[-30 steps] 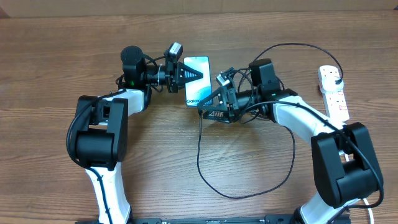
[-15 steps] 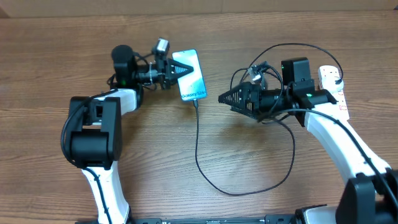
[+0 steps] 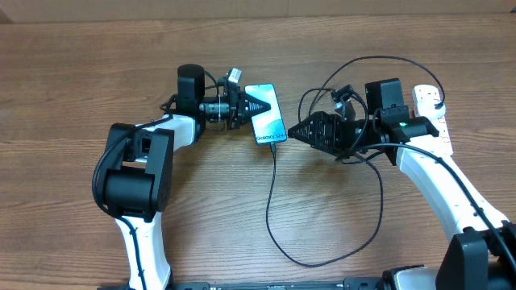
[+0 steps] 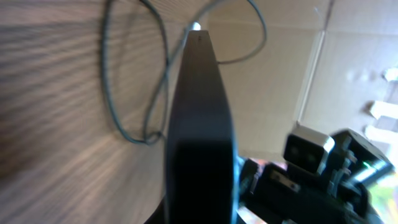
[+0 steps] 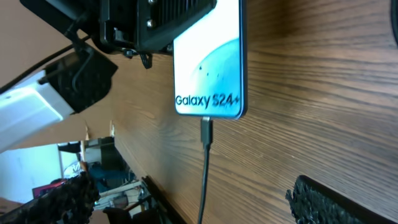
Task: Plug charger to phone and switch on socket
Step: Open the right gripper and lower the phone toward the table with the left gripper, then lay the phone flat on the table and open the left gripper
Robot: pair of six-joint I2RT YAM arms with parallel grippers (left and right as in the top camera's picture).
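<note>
My left gripper lowers the plugged phone onto the bare wood beside the phone's lower end next and releases it, as that tabletop lies below the gripper.
The phone [image 3: 272, 125] lies tilted with its screen lit, reading "Galaxy S24+" in the right wrist view [image 5: 211, 68]. My left gripper [image 3: 256, 106] is shut on its upper end; in the left wrist view the phone [image 4: 199, 124] shows edge-on and black. The charger's [image 3: 270, 201] connector tip [image 5: 207, 127] sits in the phone's bottom port. Its thin black cable loops toward the front of the table and back up to a white plug [image 3: 436, 102] in the socket [image 3: 443, 138]. My right gripper [image 3: 293, 133] is open and empty, just right of the phone's lower end.
The white socket lies at the far right, behind my right arm, on the wooden table [image 3: 81, 72]. The cable's loop [image 3: 310, 256] lies between the two arm bases near the front edge.
My right gripper let go at the phone's bottom and drew back right, leaving the cable in the phone. My left gripper lowered the phone.
</note>
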